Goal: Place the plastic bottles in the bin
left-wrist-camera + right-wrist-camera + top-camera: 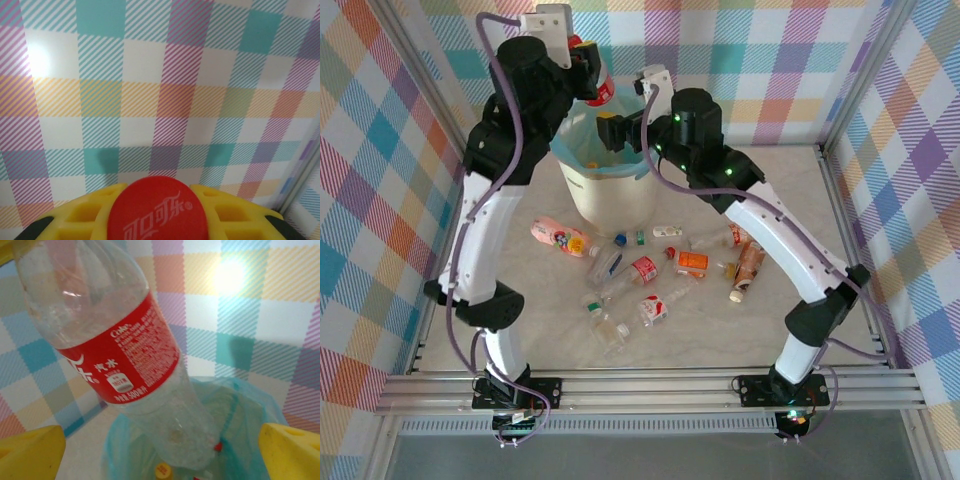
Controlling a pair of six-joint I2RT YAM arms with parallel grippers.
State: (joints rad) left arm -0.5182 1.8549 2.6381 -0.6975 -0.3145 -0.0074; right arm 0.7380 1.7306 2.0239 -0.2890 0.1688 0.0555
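Note:
Next, my left gripper moves down toward the teal bag's opening (592, 138). It then releases the red-labelled bottle there, since that opening lies below the gripper's fingers.
A clear plastic bottle (601, 92) with a red label and red cap hangs tilted above the bin (612, 192), a cream cylinder lined with a teal bag. My left gripper (587, 62) is shut on its neck; in the left wrist view the red cap (159, 215) sits between the yellow fingers (80, 215). My right gripper (617, 130) hovers over the bin's rim, open. In its view the held bottle (115, 340) slants down toward the teal bag (250, 405), while the yellow fingers (30, 452) stand far apart. Several bottles (642, 270) lie scattered on the table.
The loose bottles, among them a pink one (556, 235) and an orange-labelled one (692, 262), lie in front of the bin between the two arms. A yellow cap (163, 471) shows inside the bag. Checked walls and a metal frame (850, 210) enclose the table.

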